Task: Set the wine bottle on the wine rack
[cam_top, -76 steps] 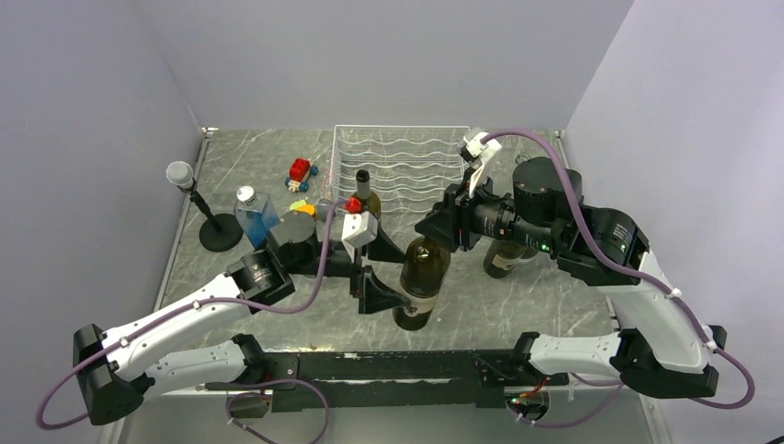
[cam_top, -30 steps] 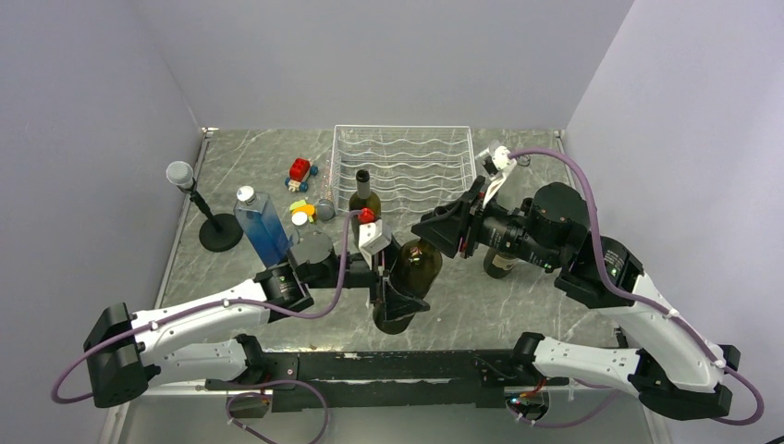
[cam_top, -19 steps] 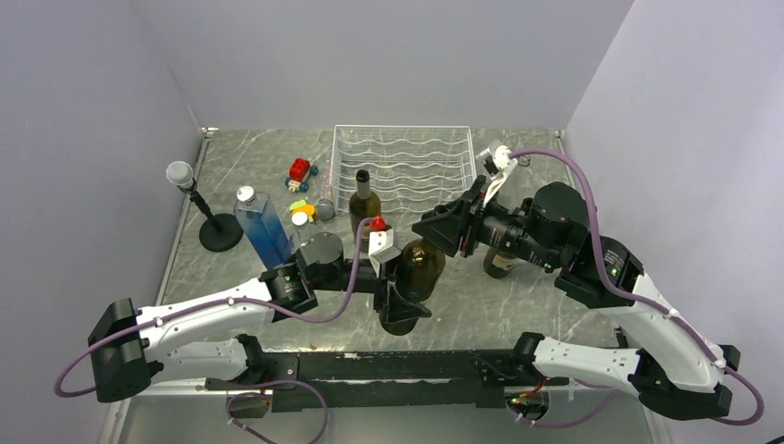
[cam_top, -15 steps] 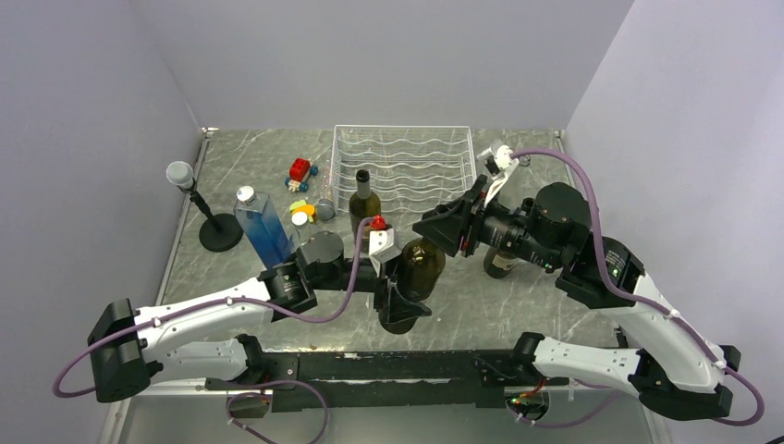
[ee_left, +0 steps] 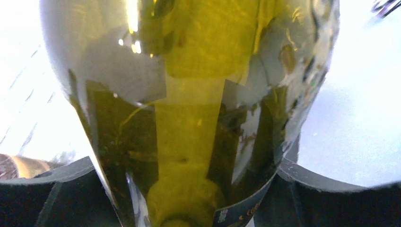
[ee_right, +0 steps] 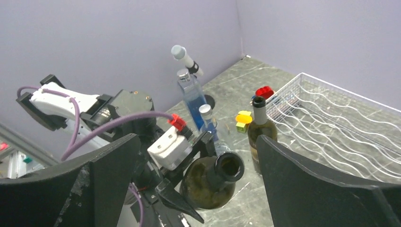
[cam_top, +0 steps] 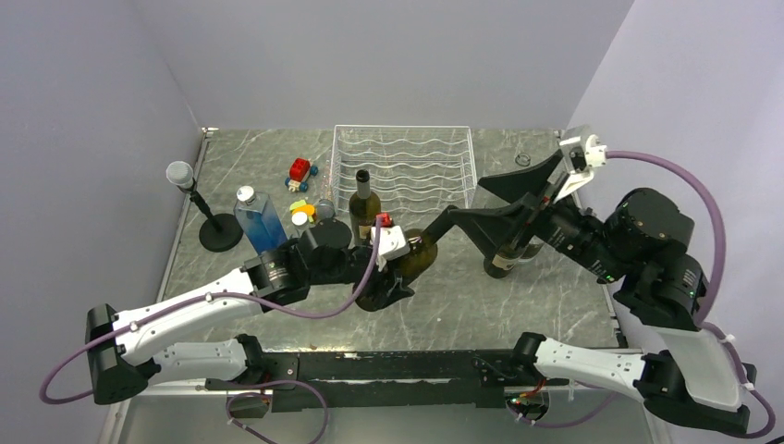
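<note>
Next, my right gripper swings to the left in the top view and tips downward around the bottle's neck [cam_top: 438, 225] [ee_right: 225, 170], which lies ungripped on that side.
The wine bottle [cam_top: 407, 262], dark green glass, leans over the table with its open neck pointing right. My left gripper [cam_top: 396, 270] is shut on its body. The glass fills the left wrist view, where the bottle [ee_left: 189, 109] sits between the dark fingers [ee_left: 47, 194] of the left gripper [ee_left: 189, 203]. My right gripper [cam_top: 467, 197] is open just right of the neck, touching nothing. In the right wrist view the bottle's mouth [ee_right: 229, 166] lies between and below the spread fingers of the right gripper [ee_right: 197, 139]. The white wire wine rack [cam_top: 407, 166] [ee_right: 340, 127] at the back holds nothing.
A second bottle [cam_top: 365, 208] [ee_right: 260, 127] stands upright in front of the rack. A third [cam_top: 504, 261] stands under my right arm. At the left are a microphone on a stand [cam_top: 185, 176], a blue bottle [cam_top: 259, 220] and small toys [cam_top: 299, 169].
My right gripper let go of the bottle's neck, opened wide and drew back up to the right. My left gripper closed on the bottle's body and tipped it further over.
</note>
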